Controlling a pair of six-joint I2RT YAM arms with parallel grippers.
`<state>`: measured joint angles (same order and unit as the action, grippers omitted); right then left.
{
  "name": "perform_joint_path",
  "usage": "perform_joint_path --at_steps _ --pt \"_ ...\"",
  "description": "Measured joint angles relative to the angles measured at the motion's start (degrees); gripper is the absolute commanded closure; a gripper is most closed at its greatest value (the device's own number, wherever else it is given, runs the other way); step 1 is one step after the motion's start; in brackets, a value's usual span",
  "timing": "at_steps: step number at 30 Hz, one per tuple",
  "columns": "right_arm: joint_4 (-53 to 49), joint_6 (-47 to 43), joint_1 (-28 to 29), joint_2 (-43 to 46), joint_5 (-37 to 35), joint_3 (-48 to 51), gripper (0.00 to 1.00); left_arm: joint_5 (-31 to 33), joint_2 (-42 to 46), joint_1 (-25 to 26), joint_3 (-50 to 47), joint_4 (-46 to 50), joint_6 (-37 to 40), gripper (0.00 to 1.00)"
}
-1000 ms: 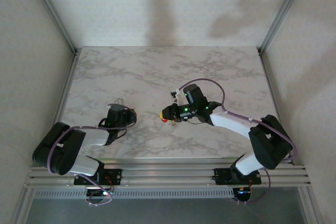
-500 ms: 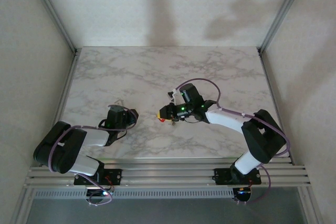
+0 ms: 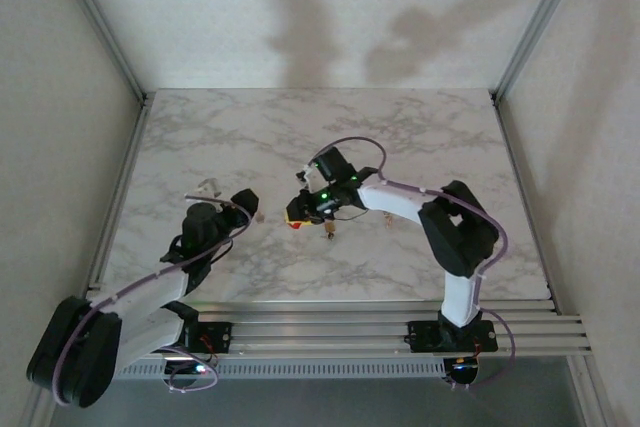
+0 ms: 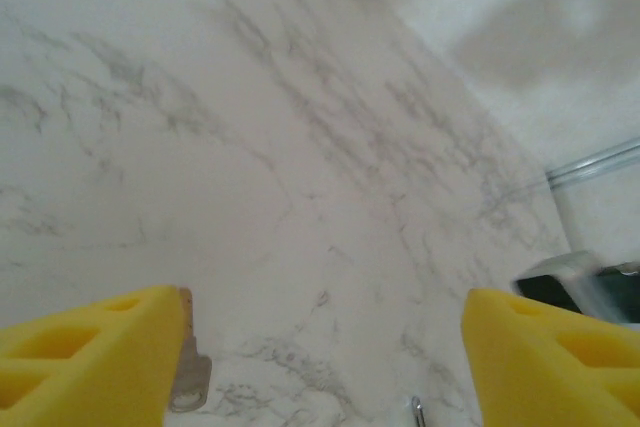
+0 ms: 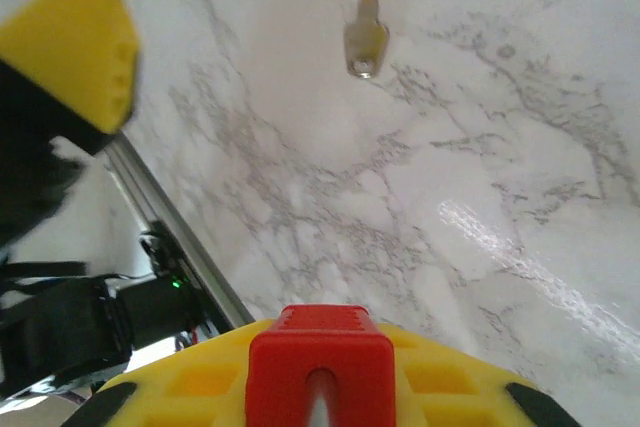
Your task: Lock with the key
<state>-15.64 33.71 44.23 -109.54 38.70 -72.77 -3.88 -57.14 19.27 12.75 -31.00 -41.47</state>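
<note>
The red padlock goes in my right gripper toward the small metal key (image 4: pixel 188 372) next, then down to the marble there, and then comes free of the gripper.
My right gripper (image 3: pixel 299 211) is shut on a red padlock (image 5: pixel 320 362), whose red body (image 3: pixel 292 224) shows at the gripper's left tip in the top view. A small metal key (image 4: pixel 188 372) lies on the marble right beside my left gripper's left finger (image 4: pixel 95 352). The right wrist view has the same key (image 5: pixel 364 47) flat on the table ahead of the padlock. My left gripper (image 4: pixel 325 352) is open wide with nothing between its yellow fingers, and it points at bare marble (image 3: pixel 247 209).
The marble table (image 3: pixel 330 137) is bare at the back and right. A small metal bit (image 4: pixel 415 409) lies near my left gripper. Another small dark piece (image 3: pixel 328 232) sits just right of the padlock. One yellow finger (image 5: pixel 75 42) of the left gripper stands close to the padlock.
My left gripper went from shut to wide open, and the key now lies beside its finger. The right arm carried the padlock leftward, closer to the left gripper.
</note>
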Motion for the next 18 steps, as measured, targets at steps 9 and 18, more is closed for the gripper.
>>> perform_joint_path --at_steps 9,18 --pt "-13.6 -7.5 2.8 -11.9 -1.4 -16.8 1.00 9.5 15.3 0.0 -7.1 1.4 3.6 0.00" --pt "-24.1 -12.0 2.8 -19.6 -5.8 -26.8 0.93 14.4 20.6 0.0 -9.1 3.1 4.5 0.00"
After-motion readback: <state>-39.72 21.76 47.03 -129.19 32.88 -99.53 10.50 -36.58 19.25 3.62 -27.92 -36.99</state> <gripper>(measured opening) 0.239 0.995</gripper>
